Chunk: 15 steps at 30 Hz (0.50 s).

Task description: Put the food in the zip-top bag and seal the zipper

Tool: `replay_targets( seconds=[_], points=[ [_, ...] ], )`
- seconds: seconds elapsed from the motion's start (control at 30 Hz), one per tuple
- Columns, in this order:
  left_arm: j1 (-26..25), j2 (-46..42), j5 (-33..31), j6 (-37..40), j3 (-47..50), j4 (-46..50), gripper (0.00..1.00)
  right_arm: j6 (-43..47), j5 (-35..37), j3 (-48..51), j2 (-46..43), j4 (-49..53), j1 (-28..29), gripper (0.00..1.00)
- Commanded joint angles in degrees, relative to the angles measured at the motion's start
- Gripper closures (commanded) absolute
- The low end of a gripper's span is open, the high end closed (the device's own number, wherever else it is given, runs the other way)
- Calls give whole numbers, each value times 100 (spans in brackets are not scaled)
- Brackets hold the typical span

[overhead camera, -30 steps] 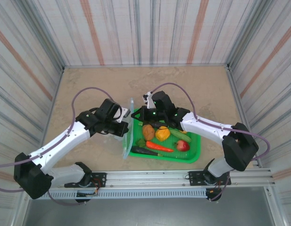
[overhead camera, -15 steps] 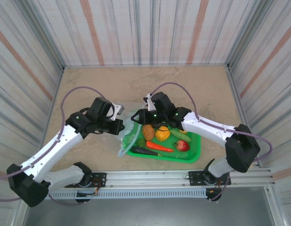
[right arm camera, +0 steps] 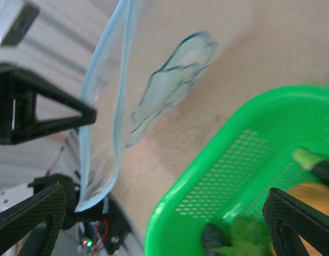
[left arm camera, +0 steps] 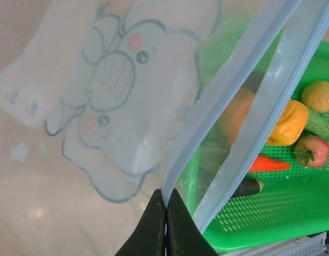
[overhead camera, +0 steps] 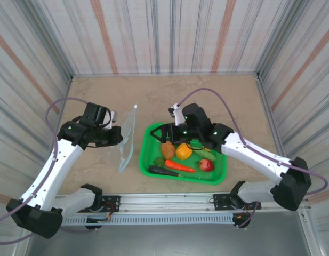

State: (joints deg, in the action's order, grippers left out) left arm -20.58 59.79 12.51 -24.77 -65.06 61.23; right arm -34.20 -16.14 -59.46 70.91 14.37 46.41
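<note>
The orange fruit is below, but my right gripper's open fingers face the bag. Next, my right gripper needs to tip downward and lower around the wrinkled orange fruit (overhead camera: 167,151) (right arm camera: 317,197) to close.
The clear zip-top bag (overhead camera: 128,140) hangs upright to the left of the green basket (overhead camera: 220,172). My left gripper (overhead camera: 118,136) is shut on its pale blue zipper (left arm camera: 234,85) strip, the jaws pinched midway along the strip (left arm camera: 166,198). A printed elephant (left arm camera: 119,90) shows on the bag. The food lies in the basket: potato (overhead camera: 168,150), orange fruit (overhead camera: 183,151), cucumber (overhead camera: 204,154), carrot (overhead camera: 180,166), apple (overhead camera: 207,165), eggplant (overhead camera: 163,171). My right gripper (overhead camera: 165,135) hovers over the basket's left end, wide open and holding nothing. Its fingers (right arm camera: 31,220) frame the basket rim (right arm camera: 207,160) and the bag (right arm camera: 108,106).
Striped walls close in the tan tabletop (overhead camera: 169,96) on three sides. A metal rail (overhead camera: 180,205) with the arm bases runs along the near edge. The basket's left rim (overhead camera: 145,154) stands close beside the bag.
My right gripper has opened and let go of the bag's mouth. The left arm has swung left, carrying the bag off the basket's edge. The right arm has shifted slightly right.
</note>
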Motion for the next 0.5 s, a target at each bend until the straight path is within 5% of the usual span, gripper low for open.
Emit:
replay_targets(
  seconds=[0.0,0.17,0.47],
  points=[
    [69,-70,-442,-732,-325,686,100,-6,704,21,-430,989,-403,1],
    [113,25,-229,-1073,-254,500,100,-135,744,-213,165,2697,-594,13],
    [180,46,736,-881,419,-813,100,-421,1428,-492,1367,2754,300,20]
  ],
)
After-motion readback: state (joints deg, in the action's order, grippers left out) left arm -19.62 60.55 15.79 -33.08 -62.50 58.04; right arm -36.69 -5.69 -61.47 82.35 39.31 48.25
